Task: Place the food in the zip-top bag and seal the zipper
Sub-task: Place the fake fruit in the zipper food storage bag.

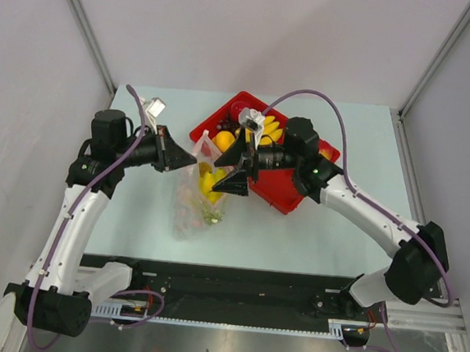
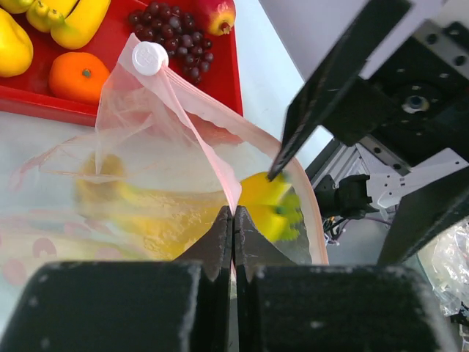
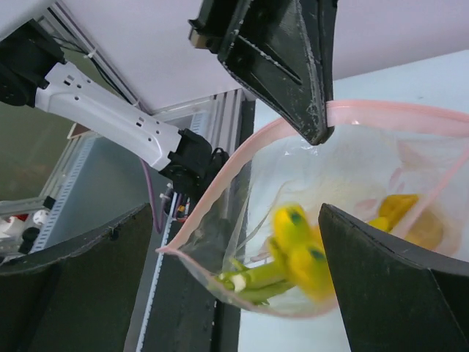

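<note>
I next move my right gripper across and down onto the red fruit (image 1: pixel 326 153) at the tray's right end, because the fruit is below the gripper, to its right in the top view.
The clear zip-top bag (image 1: pixel 198 197) hangs open beside the red tray. My left gripper (image 1: pixel 189 159) is shut on its pink zipper strip (image 2: pixel 220 176); the pinch shows in the left wrist view (image 2: pixel 233 214). My right gripper (image 1: pixel 231 172) is open and empty over the bag's mouth. In the right wrist view (image 3: pixel 236 213), blurred yellow bananas (image 3: pixel 300 249) are inside the bag just below the jaws, next to a green-white stalk (image 3: pixel 256 279). An orange (image 2: pixel 77 75), dark grapes (image 2: pixel 172 37), a red pomegranate (image 2: pixel 218 15) and bananas lie in the tray.
The red tray (image 1: pixel 279 192) sits at the back middle of the pale table, right of the bag. A white slider (image 2: pixel 150 57) sits at the zipper's far end. A black rail (image 1: pixel 233 295) runs along the near table edge. Grey walls enclose the sides and back.
</note>
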